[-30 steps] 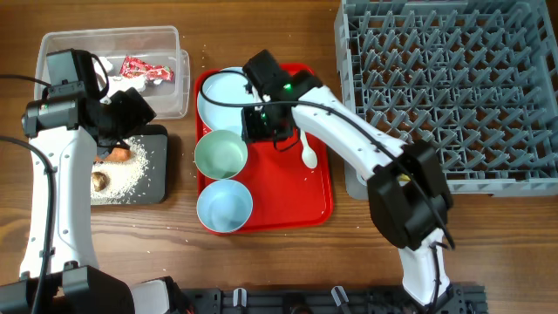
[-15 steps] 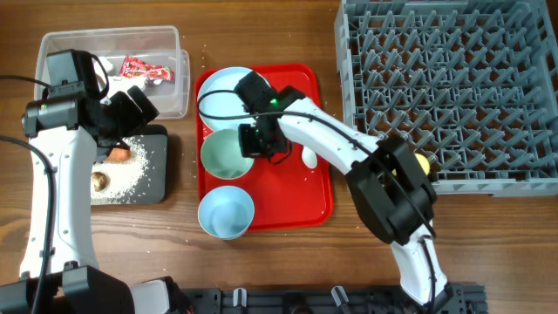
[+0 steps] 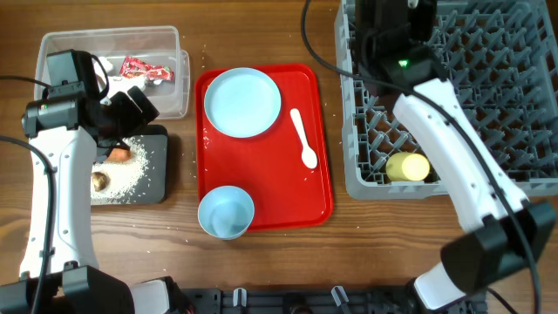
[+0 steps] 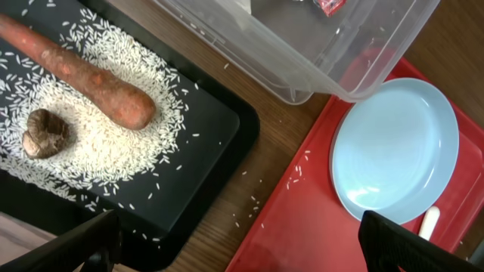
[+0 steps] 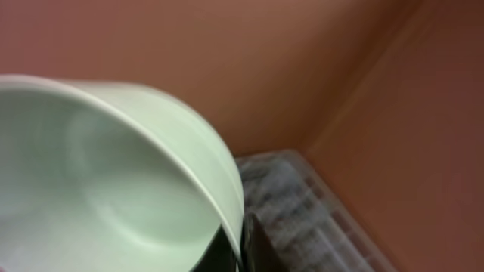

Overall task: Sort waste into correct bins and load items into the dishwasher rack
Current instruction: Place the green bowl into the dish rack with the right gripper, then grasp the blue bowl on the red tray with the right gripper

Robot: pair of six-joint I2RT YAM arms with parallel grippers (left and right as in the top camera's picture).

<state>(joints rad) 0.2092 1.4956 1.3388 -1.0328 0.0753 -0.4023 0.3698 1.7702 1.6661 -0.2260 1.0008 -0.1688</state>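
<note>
My right gripper will next turn and lower the green-blue bowl into the rack's far corner on the red tray's side, because the yellow cup takes the rack's near corner.
My right gripper [image 5: 242, 243] is shut on the rim of a pale green-blue bowl [image 5: 98, 181] and holds it tilted over the grey dishwasher rack [image 3: 488, 96]. The overhead view hides this bowl behind the right arm [image 3: 410, 61]. A yellow cup [image 3: 408, 167] lies in the rack's near left corner. The light blue plate [image 3: 242, 103], white spoon [image 3: 303, 139] and second bowl [image 3: 226, 211] sit on the red tray [image 3: 318, 196]. My left gripper [image 4: 242, 249] is open and empty above the black tray [image 4: 204, 159], which holds the carrot [image 4: 83, 75], brown lump [image 4: 45, 134] and rice [image 4: 98, 143].
The clear tub [image 3: 109, 44] at the back left holds the red-and-white wrapper [image 3: 144, 68]; its corner shows in the left wrist view [image 4: 318, 53]. A few rice grains lie on the wood between the black tray and the red tray. The rack fills the right side.
My right gripper has lifted the pale bowl off the red tray and carried it up and right over the rack. The plate beneath now shows whole. The left arm has not moved.
</note>
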